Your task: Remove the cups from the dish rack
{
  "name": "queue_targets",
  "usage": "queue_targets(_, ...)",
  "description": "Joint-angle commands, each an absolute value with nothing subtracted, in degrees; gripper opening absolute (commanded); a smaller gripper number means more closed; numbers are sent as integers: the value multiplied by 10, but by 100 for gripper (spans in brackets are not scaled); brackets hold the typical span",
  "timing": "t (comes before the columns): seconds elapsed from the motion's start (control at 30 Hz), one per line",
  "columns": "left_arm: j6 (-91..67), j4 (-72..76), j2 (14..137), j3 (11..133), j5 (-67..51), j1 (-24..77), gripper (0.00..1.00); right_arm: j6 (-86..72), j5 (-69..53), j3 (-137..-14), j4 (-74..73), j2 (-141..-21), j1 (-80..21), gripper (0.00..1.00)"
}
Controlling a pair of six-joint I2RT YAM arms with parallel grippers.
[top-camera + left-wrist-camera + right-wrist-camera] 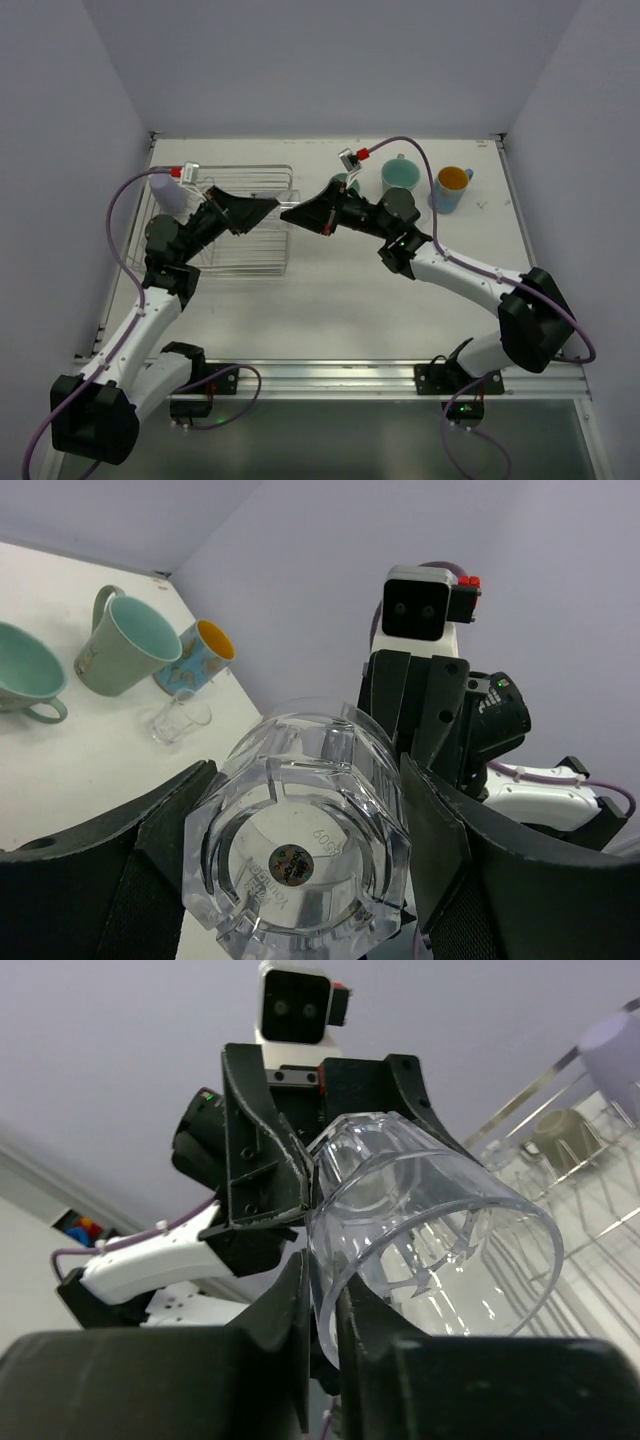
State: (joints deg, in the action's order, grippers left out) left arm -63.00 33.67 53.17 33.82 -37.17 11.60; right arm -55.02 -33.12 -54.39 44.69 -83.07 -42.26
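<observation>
The glass is hanging sideways, so my right gripper should next move down onto the bare tabletop (pixel 338 238) beside the rack, with its fingers turning toward the table, to release the glass upright.
A clear faceted glass (pixel 300 850) hangs in the air between my two grippers, just right of the dish rack (pixel 258 262). My left gripper (pixel 268 206) is shut on the glass's body near its base. My right gripper (pixel 292 212) is shut on the glass's rim wall (pixel 430 1230), one finger inside and one outside. A lavender cup (pixel 168 190) and a beige cup (pixel 560 1132) stay in the rack. Two mint-green mugs (pixel 120 645) (pixel 25 675), a blue mug with orange inside (pixel 452 188) and a small clear glass (pixel 180 715) stand on the table at the far right.
The silver wire rack fills the far left of the table. The unloaded mugs cluster near the back right wall (pixel 400 175). Both arms reach in toward the middle, their cables arching above them.
</observation>
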Motion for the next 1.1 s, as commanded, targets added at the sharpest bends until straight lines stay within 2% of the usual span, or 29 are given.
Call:
queue_targets(0.0,-628,367,523,344,-390,120,70,-571,-343,-569,503,-842,-426,4)
queue_targets(0.03,-622,352,520,346,-391,120,78,-569,-334,-569,494,-839,-426,1)
queue_targets(0.07,-615,340,518,353,-390,120,90,-563,-329,-569,483,-835,-425,0)
queue_targets(0.13,-567,266,504,366,-376,120,100,-528,-317,-574,428,-817,-425,0)
queue_targets(0.23,-493,163,487,412,-333,120,100,-474,-289,-583,341,-792,-425,0)
queue_targets(0.67,-275,-88,447,544,-150,120,100,-309,-209,-649,60,-772,-424,0)
queue_targets(0.87,-197,-159,391,518,2,120,100,-148,-107,-764,-171,-850,-414,0)
queue_targets(1.07,-190,-155,366,458,62,120,100,-39,25,-910,-350,-973,-414,0)
